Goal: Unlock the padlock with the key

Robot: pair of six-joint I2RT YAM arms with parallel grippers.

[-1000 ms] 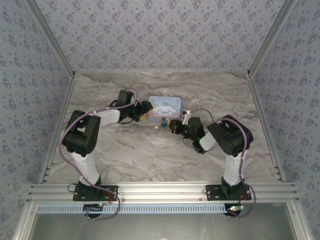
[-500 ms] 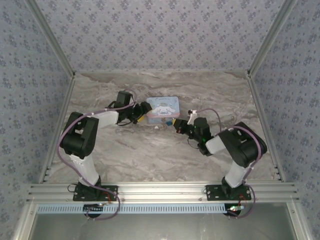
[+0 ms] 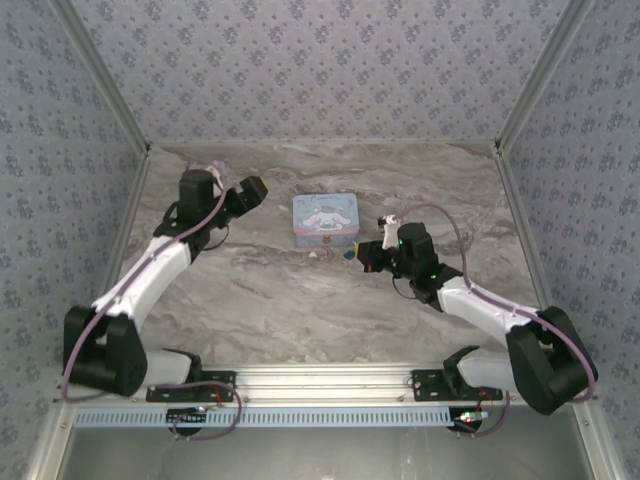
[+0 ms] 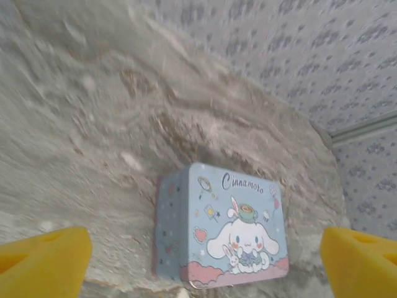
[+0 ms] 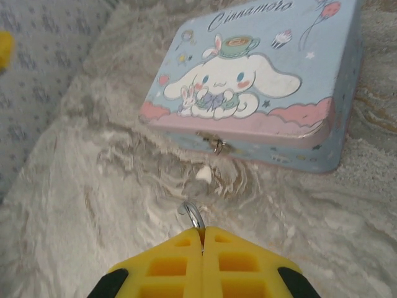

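Observation:
I should bring my right gripper back from the tin and down onto the bare marble nearer the base to release the padlock (image 3: 348, 255), because that spot is empty.
My right gripper (image 5: 202, 234) is shut on the padlock (image 5: 193, 215). Only its thin silver shackle curves out from between the yellow fingertips, with one end free. From above, the right gripper (image 3: 362, 256) hangs over the table, just right of the tin's near corner, with a teal speck of the padlock (image 3: 348, 255) at its tip. My left gripper (image 3: 250, 188) is open and empty, drawn back to the left of the tin; its yellow fingers (image 4: 46, 256) stand wide apart. I cannot pick out the key.
A light-blue tin (image 3: 325, 218) with a cartoon lid lies mid-table; its small latch (image 5: 217, 146) faces my right gripper. The left wrist view looks down on the tin (image 4: 229, 230). A small white bit (image 5: 203, 174) lies between tin and padlock. Marble table (image 3: 300, 310), patterned walls around.
The left arm has pulled back from the tin to the left and its jaws have widened. The right arm has risen, its gripper shifting slightly right, still shut.

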